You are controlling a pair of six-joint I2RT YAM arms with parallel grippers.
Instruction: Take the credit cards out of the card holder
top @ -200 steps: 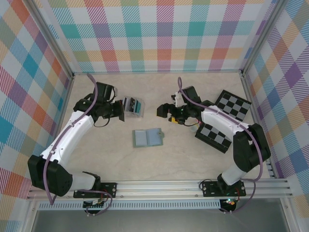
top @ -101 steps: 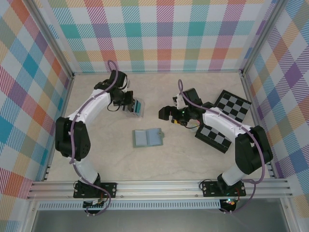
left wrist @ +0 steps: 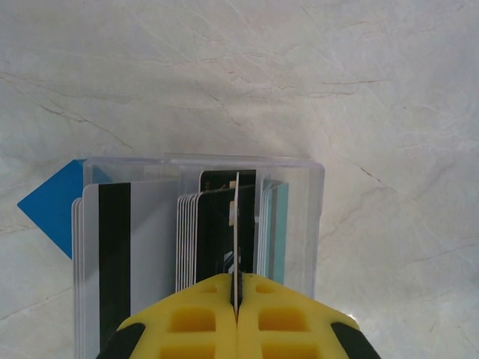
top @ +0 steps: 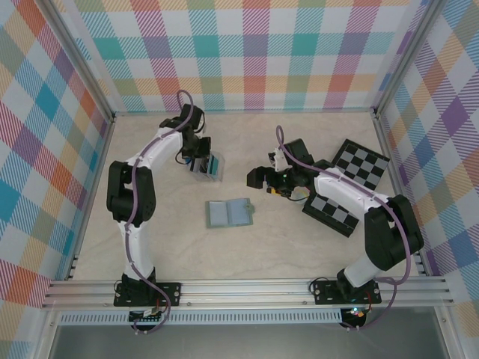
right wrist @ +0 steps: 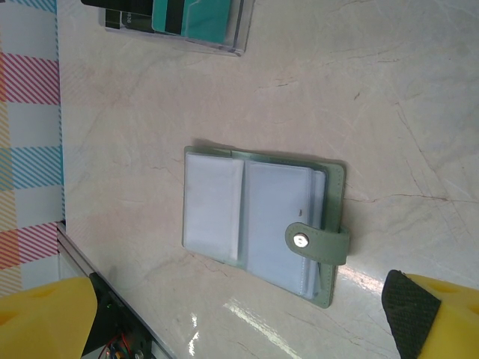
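My left gripper is above the gap between the black and teal cards. It should next bring the thin credit card [left wrist: 236,224] down into that open space and release it.
The card holder [top: 229,213] lies open on the table's middle, its pale blue-grey pockets up and its snap strap [right wrist: 318,244] folded over one edge. My left gripper [left wrist: 236,283] is shut on a thin credit card [left wrist: 236,224], seen edge-on. It hangs over a clear plastic stand [left wrist: 318,224] of upright black, white and teal cards. In the top view, the left gripper [top: 197,158] sits right at that stand [top: 209,166]. My right gripper [top: 258,177] hovers open, right of and beyond the card holder [right wrist: 262,224], with nothing between its yellow fingers [right wrist: 45,318].
Two black-and-white checkerboard panels [top: 361,163] [top: 333,212] lie at the right, partly under the right arm. A blue diamond-shaped piece [left wrist: 52,206] shows beside the stand. Plaid walls enclose the table on three sides.
The left arm has swung a little to the right and toward the far side, bringing its gripper from beside the clear stand to over it. The right gripper has shifted only slightly.
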